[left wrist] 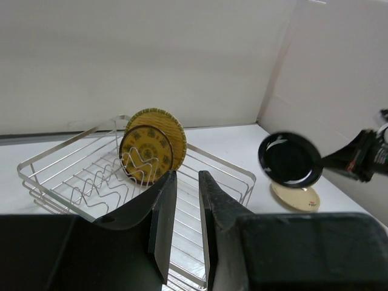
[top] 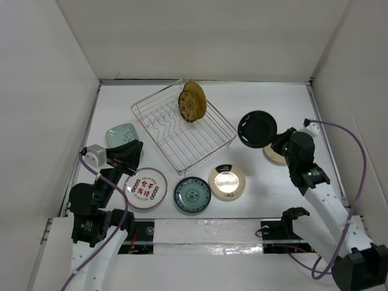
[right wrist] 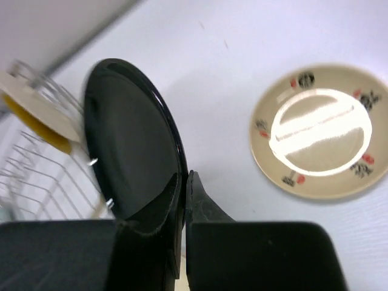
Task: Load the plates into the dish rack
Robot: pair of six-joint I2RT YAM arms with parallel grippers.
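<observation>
The robot's right gripper needs to move outward over the rack next and lower the black plate into the empty wire slots [top: 174, 117] beside the dark gold-patterned plate.
The silver wire dish rack [top: 182, 130] stands at the table's middle back. A tan plate [top: 195, 100] and a dark gold-patterned plate [top: 187, 108] stand upright in its far corner, also in the left wrist view [left wrist: 147, 150]. My right gripper [top: 274, 140] is shut on the rim of a black plate [top: 257, 128] and holds it on edge in the air, right of the rack [right wrist: 127, 139]. A cream plate [right wrist: 318, 130] with red marks lies below it. My left gripper [top: 130, 154] is slightly open and empty [left wrist: 187, 176], left of the rack.
A pale green dish [top: 121, 134] lies at the left, beside my left gripper. A white plate with red characters [top: 145, 188], a teal patterned plate [top: 193, 194] and a cream-gold plate [top: 227, 182] lie in a row along the near edge. White walls enclose the table.
</observation>
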